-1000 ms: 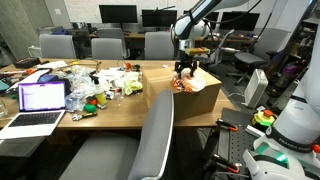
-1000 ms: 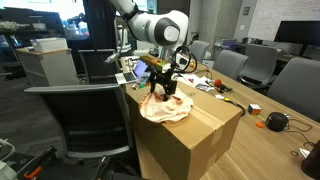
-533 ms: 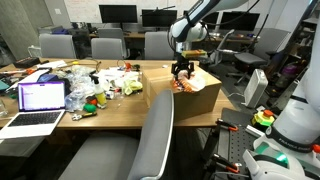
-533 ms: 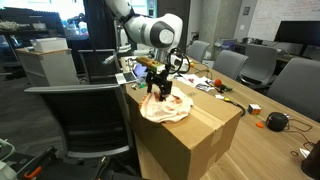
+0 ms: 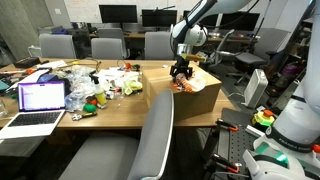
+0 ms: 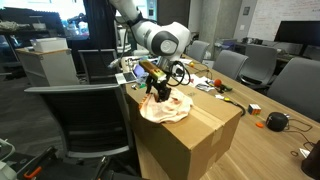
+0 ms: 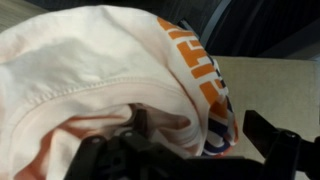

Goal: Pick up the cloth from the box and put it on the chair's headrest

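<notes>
My gripper is low over the box and has the folds beside the orange print between its fingers already, so it should stay low and close its fingers on them next.
A white cloth with orange print lies crumpled on top of a brown cardboard box on the table. It also shows in an exterior view and fills the wrist view. My gripper points down at the cloth's near edge, and it also shows in an exterior view. In the wrist view its fingers stand wide apart with folds of cloth between them. A chair with a tall back stands beside the box, and in an exterior view its top edge is left of the box.
The wooden table holds an open laptop and a clutter of small items. Several office chairs and monitors line the far side. Small items and cables lie behind the box.
My gripper has shifted slightly and settled lower onto the cloth. The cloth and box have not moved.
</notes>
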